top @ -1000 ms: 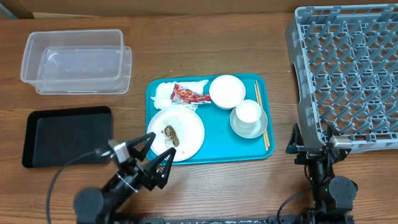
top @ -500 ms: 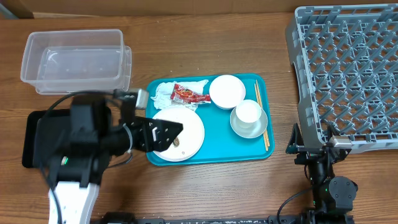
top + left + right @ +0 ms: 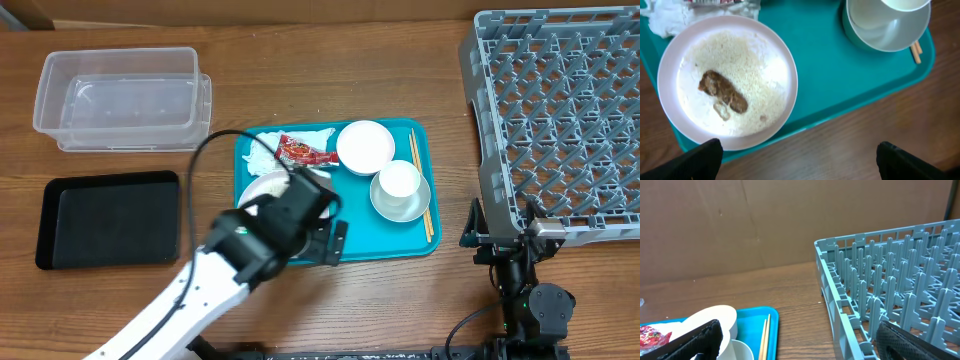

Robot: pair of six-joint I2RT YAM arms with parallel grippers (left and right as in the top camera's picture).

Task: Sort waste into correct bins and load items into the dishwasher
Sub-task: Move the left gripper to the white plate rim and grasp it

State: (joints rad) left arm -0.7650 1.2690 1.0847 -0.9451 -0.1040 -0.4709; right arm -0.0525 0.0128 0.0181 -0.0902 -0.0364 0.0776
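My left gripper lowers outward onto the white round plate's rim (image 3: 328,188) (image 3: 792,73) facing the grey-green bowl next, where the empty tray beside it leaves room for a finger.
My left gripper (image 3: 322,243) (image 3: 797,165) hangs open and empty over the near edge of the teal tray (image 3: 420,238) (image 3: 840,80), just in front of the white round plate (image 3: 765,60). The plate holds loose rice grains (image 3: 747,60) and a brown food scrap (image 3: 722,91); in the overhead view my arm hides most of it (image 3: 260,185). The crumpled napkin (image 3: 262,150) and red wrapper (image 3: 303,152) lie behind it. A small white bowl (image 3: 365,147), a white cup (image 3: 400,180) in a grey-green bowl (image 3: 400,207) (image 3: 887,32) and chopsticks (image 3: 422,195) (image 3: 764,335) fill the tray's right. My right gripper (image 3: 500,233) (image 3: 805,347) is open and empty.
The clear tub (image 3: 125,98) stands at the back left, the flat black tray (image 3: 108,218) in front of it. The grey dish rack (image 3: 560,120) (image 3: 890,280) fills the right side, with my right gripper at its near left corner.
My left arm has swung right and forward, from beside the black tray to over the plate and the teal tray's near edge. The right arm has not moved.
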